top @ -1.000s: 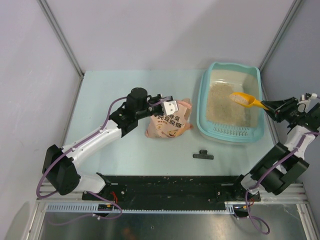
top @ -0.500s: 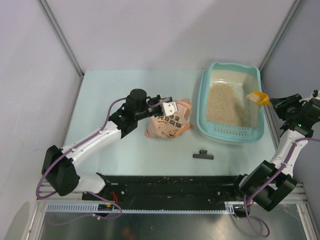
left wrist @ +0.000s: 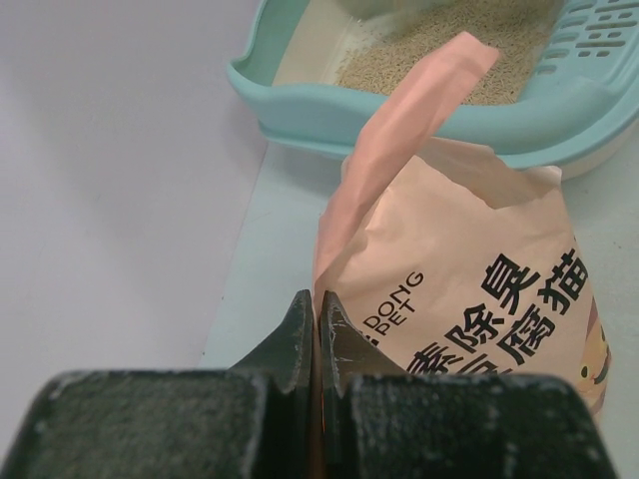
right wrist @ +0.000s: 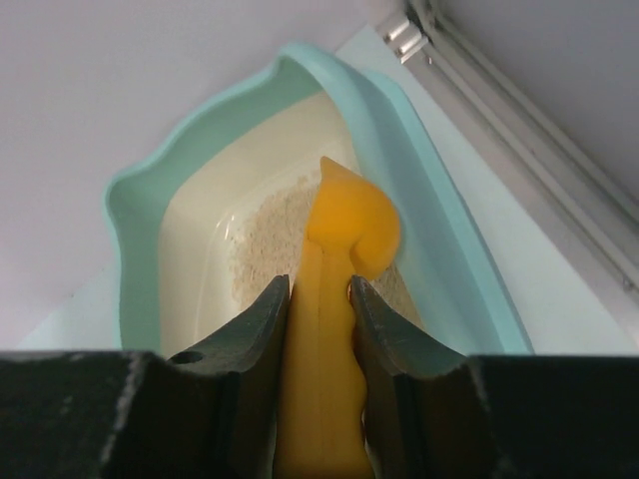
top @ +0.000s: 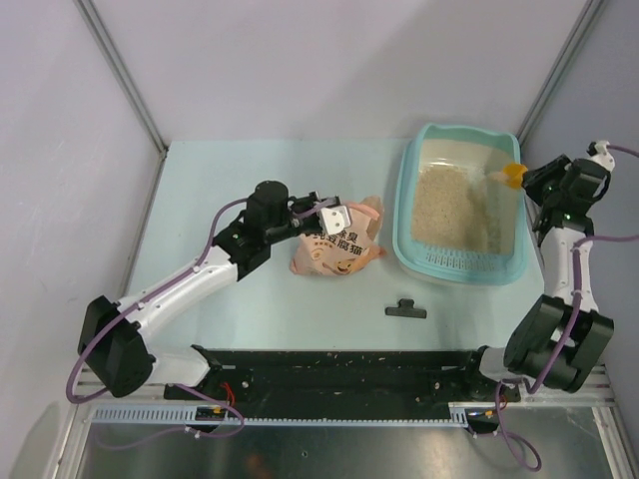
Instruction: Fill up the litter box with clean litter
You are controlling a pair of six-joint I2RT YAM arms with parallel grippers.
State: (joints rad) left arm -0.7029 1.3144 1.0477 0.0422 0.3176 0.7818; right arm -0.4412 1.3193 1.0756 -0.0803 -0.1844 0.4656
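The scoop needs to go up across the litter box in my right gripper next, and then down to the table (top: 385, 275) beside the bag.
The light-teal litter box (top: 404, 220) stands at the back right, grille toward me. Pale beige litter (top: 449, 205) covers most of its floor. My right gripper (top: 527, 181) is at the box's right rim, shut on the handle of an orange scoop (top: 511, 175). In the right wrist view the gripper (right wrist: 318, 282) clamps the scoop (right wrist: 349, 220), whose bowl hangs over the litter (right wrist: 265, 244) just inside the rim (right wrist: 434, 215). My left gripper (top: 337, 214) is shut on the edge of the pink-orange bag (top: 334, 251). The left wrist view shows the jaws (left wrist: 314, 296) pinching the bag (left wrist: 479, 289), with the box (left wrist: 399, 110) beyond.
A small black clip (top: 405, 309) lies on the table in front of the box. Grey walls with metal posts close in the back and both sides. A black rail runs along the near edge.
My right arm has swung back and inward, carrying the scoop from over the litter to the box's right rim and turning it. The bag and left gripper shifted slightly.
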